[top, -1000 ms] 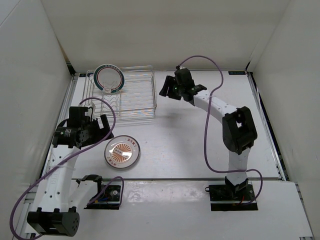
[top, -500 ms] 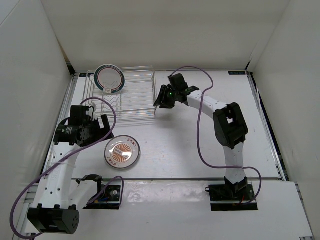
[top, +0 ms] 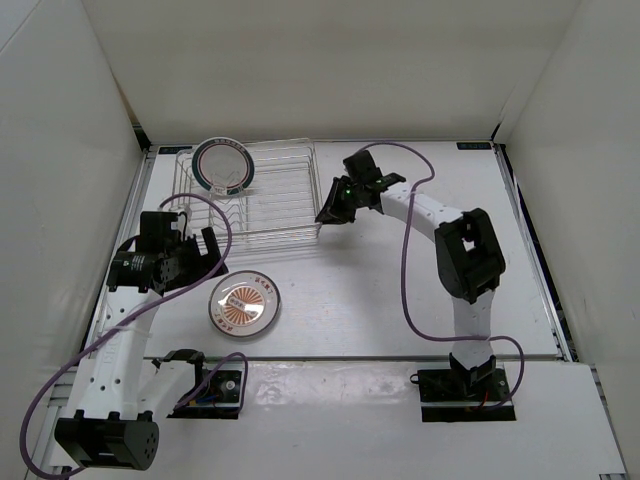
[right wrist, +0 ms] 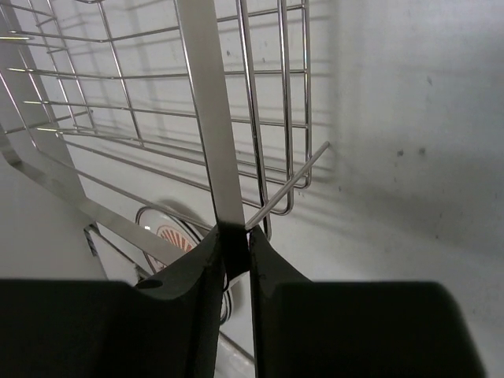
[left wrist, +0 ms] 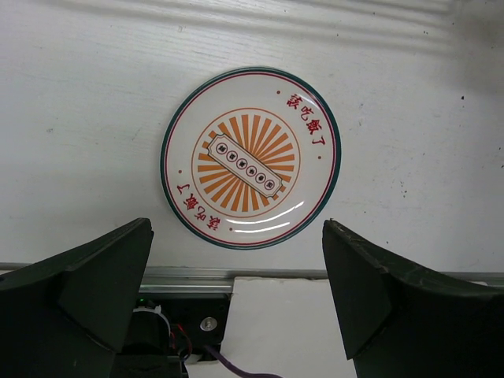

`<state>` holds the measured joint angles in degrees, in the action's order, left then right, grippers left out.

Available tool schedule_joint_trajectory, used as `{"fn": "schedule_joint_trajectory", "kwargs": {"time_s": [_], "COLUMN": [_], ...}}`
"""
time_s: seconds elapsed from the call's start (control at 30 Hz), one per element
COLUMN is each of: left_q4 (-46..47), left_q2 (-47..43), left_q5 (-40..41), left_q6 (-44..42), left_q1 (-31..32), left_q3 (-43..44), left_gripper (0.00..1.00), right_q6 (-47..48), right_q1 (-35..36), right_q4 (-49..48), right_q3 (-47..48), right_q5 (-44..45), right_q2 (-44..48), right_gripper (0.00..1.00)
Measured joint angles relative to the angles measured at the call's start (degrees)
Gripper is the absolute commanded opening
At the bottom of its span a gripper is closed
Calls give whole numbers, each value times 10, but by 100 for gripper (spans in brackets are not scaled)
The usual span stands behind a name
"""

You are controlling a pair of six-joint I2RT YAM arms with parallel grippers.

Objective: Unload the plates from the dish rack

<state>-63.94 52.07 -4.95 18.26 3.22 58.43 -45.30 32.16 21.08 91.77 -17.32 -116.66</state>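
Observation:
My left gripper moves outward to the teal-rimmed plate's rim [top: 195, 162] by the rack's side next and closes there, since that plate still stands in the rack [top: 275, 195].
The silver wire dish rack [top: 275, 195] stands at the back left. A teal-rimmed plate [top: 222, 165] stands upright in its far left corner. A second plate [top: 244, 306] with an orange sunburst lies flat on the table in front of the rack. My right gripper [top: 328, 213] is at the rack's right end, shut on the flat rim strip [right wrist: 206, 118], which runs up from between the jaws of the gripper [right wrist: 234, 236]. My left gripper [top: 205, 262] hovers open just left of the flat plate [left wrist: 250, 157], with nothing between its fingers [left wrist: 94, 276].
White walls enclose the table on three sides. A metal rail [left wrist: 236, 273] runs along the near table edge, with the arm bases in front of it. The sunburst plate [right wrist: 169, 232] shows beyond the rack wires in the right wrist view.
My right gripper moved down-left to the rack's right end and shut on its rim. The rack and its upright plate shifted slightly to the right. The left arm stayed put.

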Motion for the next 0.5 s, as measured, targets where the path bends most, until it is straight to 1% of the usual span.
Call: {"fn": "schedule_joint_trajectory", "kwargs": {"time_s": [0.07, 0.1, 0.17, 0.2, 0.23, 0.27, 0.4, 0.5], "left_q4": [4, 7, 14, 17, 20, 23, 47, 76], "left_q2": [0, 0, 1, 2, 4, 5, 23, 64], "left_q5": [3, 5, 8, 9, 10, 10, 10, 7], "left_q6": [0, 1, 3, 3, 5, 6, 2, -15], "left_q1": [0, 0, 0, 0, 0, 0, 0, -4], "left_q3": [0, 0, -2, -2, -3, -3, -3, 10], "left_gripper": [100, 100, 100, 100, 100, 100, 100, 100], "right_q6": [-12, -16, -22, -24, -28, -33, -35, -21], "right_q1": [1, 2, 2, 2, 3, 3, 3, 2], "right_q4": [2, 5, 27, 39, 48, 59, 111, 135], "right_q3": [-31, -43, -60, -63, -64, -63, -50, -5], "right_q5": [-4, -6, -11, -14, -16, -18, -18, 1], "right_q2": [22, 32, 49, 54, 56, 58, 59, 59], "right_gripper": [18, 20, 20, 28, 45, 90, 90, 90]}}
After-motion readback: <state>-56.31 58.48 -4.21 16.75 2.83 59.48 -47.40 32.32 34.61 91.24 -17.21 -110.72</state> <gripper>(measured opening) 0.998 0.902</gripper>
